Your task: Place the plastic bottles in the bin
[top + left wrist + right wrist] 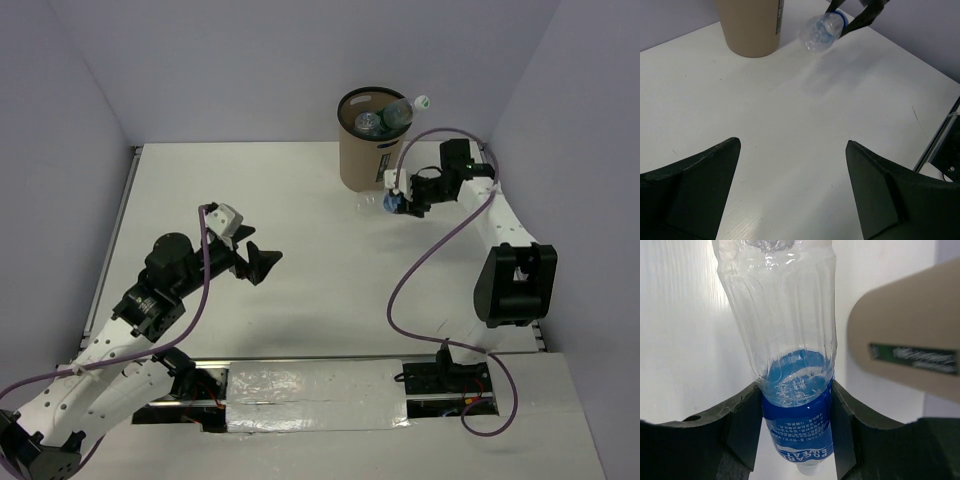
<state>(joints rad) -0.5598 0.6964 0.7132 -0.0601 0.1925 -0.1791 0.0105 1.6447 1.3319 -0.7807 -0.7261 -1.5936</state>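
Observation:
I need to raise my right gripper outward and left in the top view over the bin's opening [363,104] to release the bottle, as the bin's rim stands above it.
My right gripper [397,203] is shut on a clear plastic bottle with a blue label [790,360], gripping it at the labelled end, just right of the bin's base; the bottle [377,202] also shows in the left wrist view [821,32]. The tan bin [368,148] stands at the back of the table and holds several bottles [385,121], one with a green label and white cap [420,103] sticking out over the rim. The bin's side shows in the right wrist view [910,350] and the left wrist view [750,25]. My left gripper [262,264] is open and empty over the table's left middle.
The white table [300,230] is bounded by grey walls at the back and sides. A metal rail [115,230] runs along the left edge. The right arm's purple cable [420,270] loops over the table's right part.

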